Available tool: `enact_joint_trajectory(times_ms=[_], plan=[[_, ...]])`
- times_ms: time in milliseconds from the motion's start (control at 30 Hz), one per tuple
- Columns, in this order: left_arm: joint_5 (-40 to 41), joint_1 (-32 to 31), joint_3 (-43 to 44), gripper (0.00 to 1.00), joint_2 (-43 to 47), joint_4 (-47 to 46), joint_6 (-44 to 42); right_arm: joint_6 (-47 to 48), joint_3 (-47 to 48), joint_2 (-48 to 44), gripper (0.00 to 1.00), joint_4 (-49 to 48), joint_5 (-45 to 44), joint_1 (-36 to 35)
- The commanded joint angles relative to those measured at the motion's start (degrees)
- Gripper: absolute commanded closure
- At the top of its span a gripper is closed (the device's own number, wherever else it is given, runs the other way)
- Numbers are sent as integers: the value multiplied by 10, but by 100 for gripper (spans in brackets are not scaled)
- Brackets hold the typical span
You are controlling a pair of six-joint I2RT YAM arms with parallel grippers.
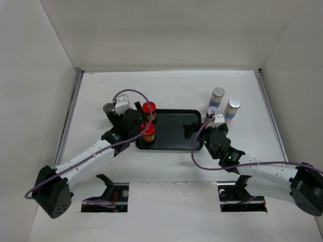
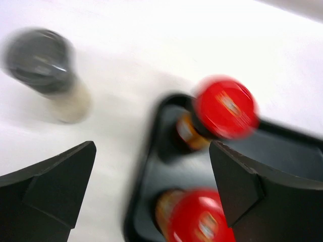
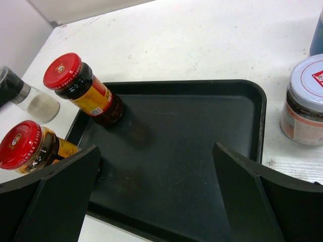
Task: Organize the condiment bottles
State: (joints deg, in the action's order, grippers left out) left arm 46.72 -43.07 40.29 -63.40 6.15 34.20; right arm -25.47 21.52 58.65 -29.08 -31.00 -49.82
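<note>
The robot's left gripper should go to the left in the top view and down around the dark lid of the jar outside the tray [image 1: 174,138].
Two red-lidded dark jars [image 1: 149,108] [image 1: 148,131] stand upright at the left end of the black tray [image 1: 174,138]. My left gripper [image 1: 137,122] is open and empty over the tray's left edge. In the blurred left wrist view the jars [image 2: 224,108] [image 2: 202,219] lie by its right finger [image 2: 252,186]. A black-lidded jar [image 1: 109,108] stands on the table left of the tray. My right gripper [image 3: 154,171] is open and empty over the tray's bare right end [image 3: 176,146]. A white-lidded brown jar [image 3: 308,101] stands just right of the tray. Two tall silver-capped bottles [image 1: 217,96] [image 1: 232,108] stand behind it.
White walls enclose the table on the left, back and right. The left arm's purple cable [image 1: 128,92] loops above the left gripper. The right arm's cable [image 1: 197,151] hangs by the tray's front right corner.
</note>
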Motion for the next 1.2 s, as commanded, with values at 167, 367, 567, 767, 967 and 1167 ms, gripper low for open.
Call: enact_joint_trajectory(times_ms=[167,367,567,767,967,1167], plan=[[-82,243,29,3,-30,-38,-33,-4,9,-1,0,-26,6,6],[-111,295,66,6,-118,-90,-59,-5,10,3,0,-26,9,5],[-114,313,97,10,-175,-107,-69,-6,11,6,0,-28,11,3],[-111,321,93,48,-171,-125,-81,-8,8,1,0,-26,13,5],[-74,270,94,63,-55,-132,-110,-8,4,-6,0,-30,9,7],[-51,129,153,63,17,-184,-164,-5,2,-13,0,-28,1,7]])
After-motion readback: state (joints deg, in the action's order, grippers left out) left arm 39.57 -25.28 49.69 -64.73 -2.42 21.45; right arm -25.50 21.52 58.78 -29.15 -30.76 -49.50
